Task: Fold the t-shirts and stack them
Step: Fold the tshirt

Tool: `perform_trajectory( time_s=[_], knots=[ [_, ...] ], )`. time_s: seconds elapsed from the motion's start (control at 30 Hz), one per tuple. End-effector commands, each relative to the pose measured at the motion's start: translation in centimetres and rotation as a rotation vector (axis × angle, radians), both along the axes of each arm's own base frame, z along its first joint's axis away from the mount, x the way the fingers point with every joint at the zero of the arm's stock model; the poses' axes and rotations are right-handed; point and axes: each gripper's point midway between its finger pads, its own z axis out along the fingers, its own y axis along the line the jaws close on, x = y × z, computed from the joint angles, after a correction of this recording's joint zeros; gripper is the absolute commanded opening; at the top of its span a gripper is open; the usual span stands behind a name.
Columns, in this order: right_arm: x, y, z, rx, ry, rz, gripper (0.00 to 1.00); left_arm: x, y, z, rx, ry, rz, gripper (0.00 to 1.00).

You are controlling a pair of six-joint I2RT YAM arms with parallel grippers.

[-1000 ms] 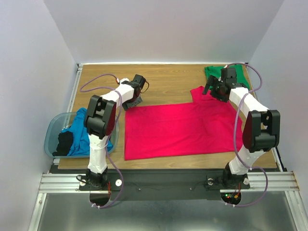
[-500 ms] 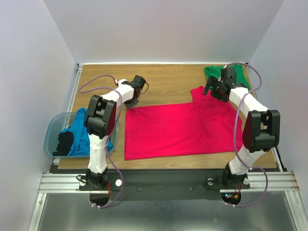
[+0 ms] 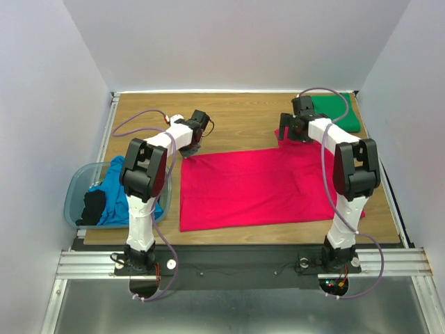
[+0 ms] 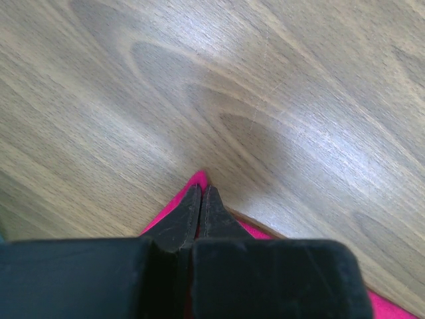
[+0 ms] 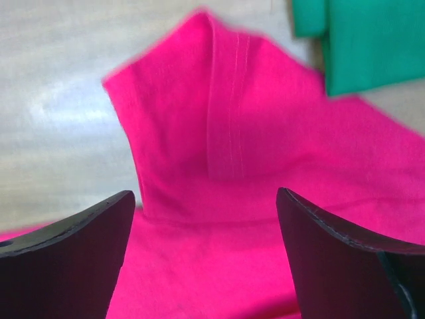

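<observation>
The shirt's far side still lies unfolded, so my left gripper should pull the pinched corner of the crimson-pink t-shirt back onto the shirt's side by the tub and let go.
A crimson-pink t-shirt lies spread flat across the table's middle. My left gripper sits at its far left corner. In the left wrist view the fingers are pressed together on that corner, and a tip of pink cloth pokes out past them. My right gripper hangs over the shirt's raised sleeve, jaws wide apart with nothing between them. A folded emerald green t-shirt lies at the far right corner and also shows in the right wrist view. A bright blue t-shirt is crumpled in the tub.
A translucent grey-blue plastic tub stands on the table's left end, holding the blue shirt and a black item. White walls close in the table on three sides. Bare wood lies between the two grippers at the back.
The left gripper has shut on the shirt's far left corner. The right arm has swung left from beside the green shirt to the pink sleeve, uncovering the green shirt.
</observation>
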Motion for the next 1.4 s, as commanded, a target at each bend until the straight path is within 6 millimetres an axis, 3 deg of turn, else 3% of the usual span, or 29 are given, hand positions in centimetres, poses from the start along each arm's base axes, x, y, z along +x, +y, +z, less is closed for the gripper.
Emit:
perform_trajectory(
  time_s=[0.0,0.2,0.5,0.63,0.8,0.83,1.0,1.13,1.17,1.3,1.37],
  knots=[
    [2.7,-1.3,1.9,-0.076,-0.074,-0.054,0.88,-1.5,0.9,0.1,0.015,0.038,0.003,0.00],
    [3.3,-1.6,0.4,-0.108,-0.049,-0.053,0.56,-1.5,1.0,0.3,0.017,0.030,0.001,0.00],
    [4.0,-1.4,-1.4,-0.116,-0.020,-0.031,0.48,-1.3,0.7,0.2,0.006,0.031,-0.005,0.00],
    [3.8,-2.0,-1.8,-0.144,-0.013,-0.052,0.31,-1.3,0.9,0.3,0.012,0.027,0.001,0.00],
    [3.9,-2.4,-0.9,-0.160,-0.032,-0.063,0.13,-1.2,0.9,0.4,0.014,0.028,0.001,0.00],
    [4.0,-2.7,-0.6,-0.175,-0.038,-0.073,0.00,-1.3,0.9,0.4,0.015,0.028,0.000,0.00],
    [3.9,-3.7,0.6,-0.226,-0.054,-0.089,0.00,-1.2,1.0,0.9,0.014,0.017,0.001,0.00],
    [2.7,-4.3,3.1,-0.265,-0.079,-0.064,0.00,-1.3,0.9,2.2,0.000,-0.013,-0.001,0.00],
    [2.4,-4.6,4.7,-0.272,-0.105,-0.065,0.00,-1.6,1.0,2.1,-0.003,-0.016,-0.001,0.00],
    [-0.2,-5.8,6.6,-0.325,-0.112,-0.055,0.00,-2.2,0.7,2.9,-0.034,-0.046,-0.012,0.00],
    [-2.0,-6.3,6.1,-0.344,-0.087,-0.058,0.00,-2.7,0.5,3.3,-0.049,-0.058,-0.024,0.00]
  ],
)
